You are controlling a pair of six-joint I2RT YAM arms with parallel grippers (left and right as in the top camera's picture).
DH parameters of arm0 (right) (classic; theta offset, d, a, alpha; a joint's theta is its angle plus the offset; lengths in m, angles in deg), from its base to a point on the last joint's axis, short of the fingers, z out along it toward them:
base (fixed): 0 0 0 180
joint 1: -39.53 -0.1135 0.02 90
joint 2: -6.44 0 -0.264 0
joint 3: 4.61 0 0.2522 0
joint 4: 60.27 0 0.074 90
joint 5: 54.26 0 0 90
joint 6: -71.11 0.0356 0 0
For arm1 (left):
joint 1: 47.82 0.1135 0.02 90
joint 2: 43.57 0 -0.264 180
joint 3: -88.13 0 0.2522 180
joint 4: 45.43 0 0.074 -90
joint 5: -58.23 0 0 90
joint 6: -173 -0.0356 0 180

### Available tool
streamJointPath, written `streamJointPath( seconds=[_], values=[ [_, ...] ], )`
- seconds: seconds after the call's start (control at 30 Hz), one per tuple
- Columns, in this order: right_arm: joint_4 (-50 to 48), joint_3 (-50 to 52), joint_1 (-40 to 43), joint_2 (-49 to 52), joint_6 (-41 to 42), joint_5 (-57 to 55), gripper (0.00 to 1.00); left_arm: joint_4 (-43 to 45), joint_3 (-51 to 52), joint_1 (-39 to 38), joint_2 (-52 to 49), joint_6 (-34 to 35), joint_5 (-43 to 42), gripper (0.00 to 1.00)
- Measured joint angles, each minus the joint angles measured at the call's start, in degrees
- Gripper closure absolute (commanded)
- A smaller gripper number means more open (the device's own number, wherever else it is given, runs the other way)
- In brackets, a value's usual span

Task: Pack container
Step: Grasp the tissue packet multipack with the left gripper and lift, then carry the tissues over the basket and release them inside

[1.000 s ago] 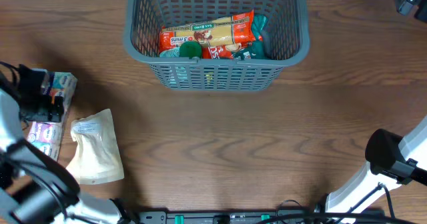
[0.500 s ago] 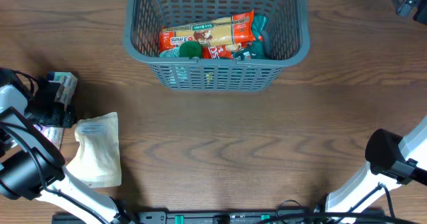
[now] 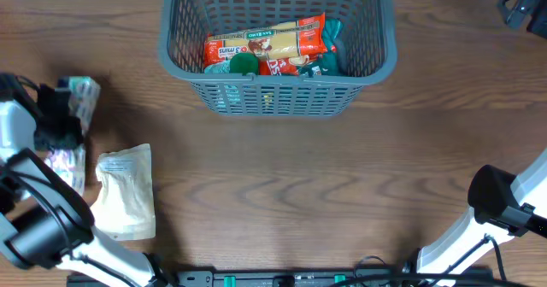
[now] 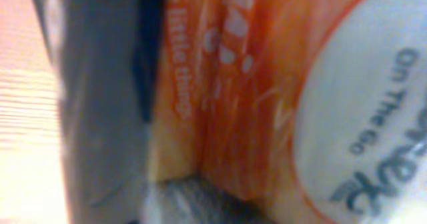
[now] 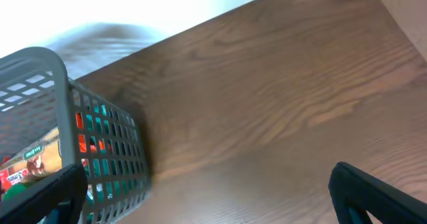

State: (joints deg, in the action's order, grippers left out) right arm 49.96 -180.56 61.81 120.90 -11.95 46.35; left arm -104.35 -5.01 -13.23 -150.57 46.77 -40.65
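I should next lift my left gripper across, outward and to its right in the overhead view, lower it onto the container's orange packet [image 3: 263, 45], and release the pastel packet [image 3: 83, 92].
The container [image 3: 175, 61], a grey slotted basket, stands at the back centre. It holds an orange packet [image 3: 273, 41] and green items [image 3: 244, 63]. My left gripper [image 3: 60, 116] sits at the far left across the middle of a pastel packet [image 3: 83, 92] and looks shut on it. The left wrist view is filled by that packet [image 4: 267, 84], blurred orange with a white oval, pressed close to the camera. My right gripper [image 3: 523, 3] hangs at the back right corner, open with nothing between its fingers. In the right wrist view the container [image 5: 47, 71] is on the left.
A white pouch [image 3: 126, 193] lies flat on the wooden table [image 3: 342, 184] just right of the left gripper, near the front edge. The right arm's base [image 3: 500, 206] stands at the front right.
My left gripper has come down over the pastel packet and closed on it. The packet's far end has shifted slightly. The right arm has hardly moved.
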Motion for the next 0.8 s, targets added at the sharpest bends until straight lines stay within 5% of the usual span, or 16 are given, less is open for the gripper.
streamJointPath(
  seconds=[0.33, 0.8],
  values=[
    [0.5, 0.0, 0.0, 0.0, 0.0, 0.1, 0.01, -7.4, -24.2, -14.4, 19.0, -1.7, 0.0, 0.94],
    [0.6, 0.0, -2.0, 0.0, 0.0, 0.1, 0.01, 2.9, -30.9, -47.2, 16.7, -37.2, -1.0, 0.94]
  ],
)
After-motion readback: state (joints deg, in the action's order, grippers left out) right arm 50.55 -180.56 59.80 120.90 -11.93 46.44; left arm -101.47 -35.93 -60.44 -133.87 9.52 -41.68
